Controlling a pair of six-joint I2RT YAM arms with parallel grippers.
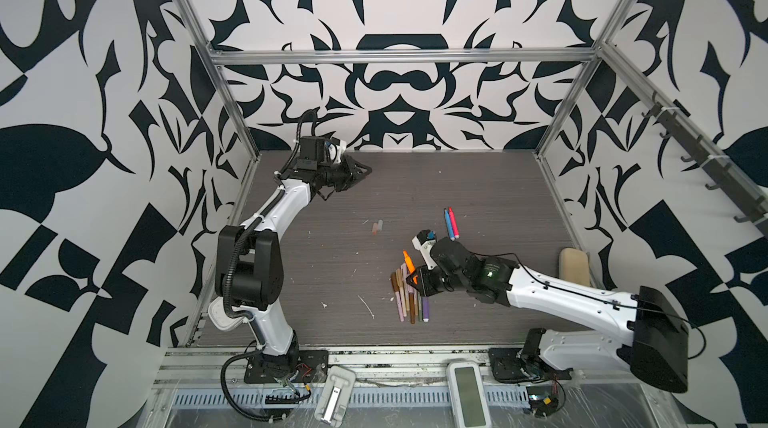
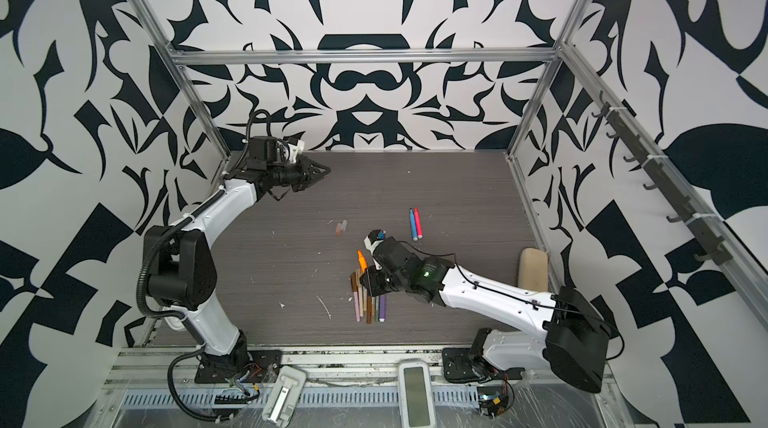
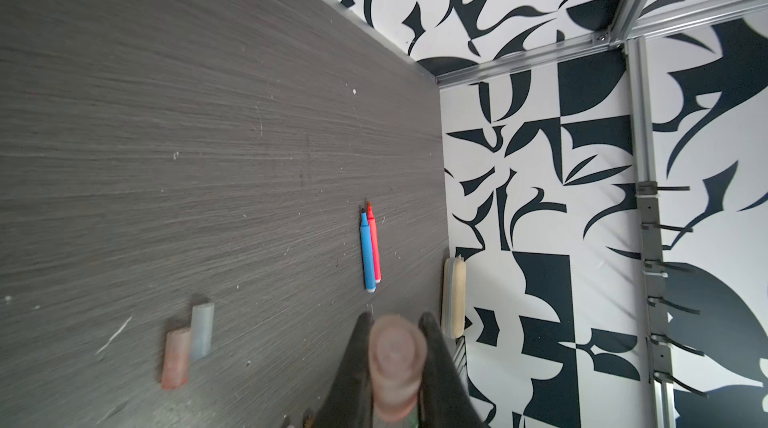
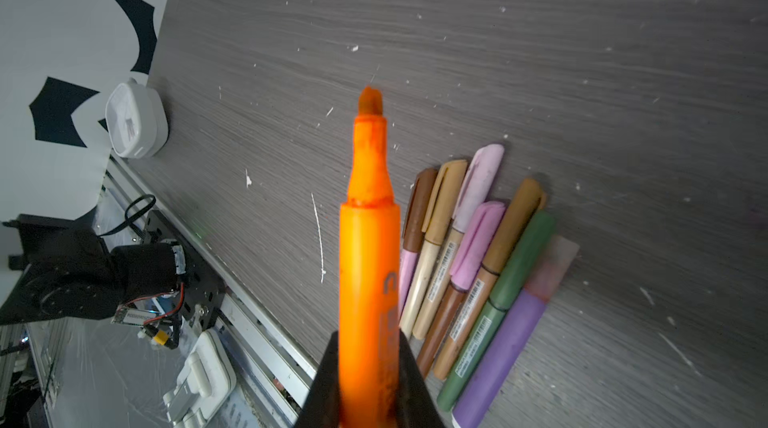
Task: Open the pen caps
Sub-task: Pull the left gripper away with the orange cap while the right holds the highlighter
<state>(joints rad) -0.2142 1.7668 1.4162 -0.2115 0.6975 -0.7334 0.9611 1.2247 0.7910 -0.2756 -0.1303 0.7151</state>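
Observation:
The loose caps already lie together beside the loose pinkish cap (image 1: pixel 369 229), so my left gripper should next move down and back, tilt toward the tabletop and let go of its cap there.
My left gripper (image 1: pixel 362 170) hangs over the far left of the table, shut on a translucent pinkish pen cap (image 3: pixel 397 357) that sits between its fingers (image 3: pixel 432 347). My right gripper (image 1: pixel 412 279) is shut on an uncapped orange pen (image 4: pixel 368 247) whose tip points away from it, just above a bundle of several capped pens (image 1: pixel 409 299) in brown, tan, pink, green and purple (image 4: pixel 498 347). A blue pen (image 3: pixel 367 251) and a red pen (image 3: pixel 375 245) lie uncapped side by side (image 1: pixel 451 223). Two loose caps (image 1: pixel 377 227) rest mid-table, one pinkish (image 3: pixel 176 359) and one greyish (image 3: pixel 202 334).
A beige pad (image 1: pixel 574 266) lies against the right wall. White flecks and a long sliver (image 1: pixel 367 306) litter the table. A white box (image 4: pixel 135 118) sits at the table's left edge by the left arm's base. Two white devices (image 1: pixel 467 388) rest on the front rail.

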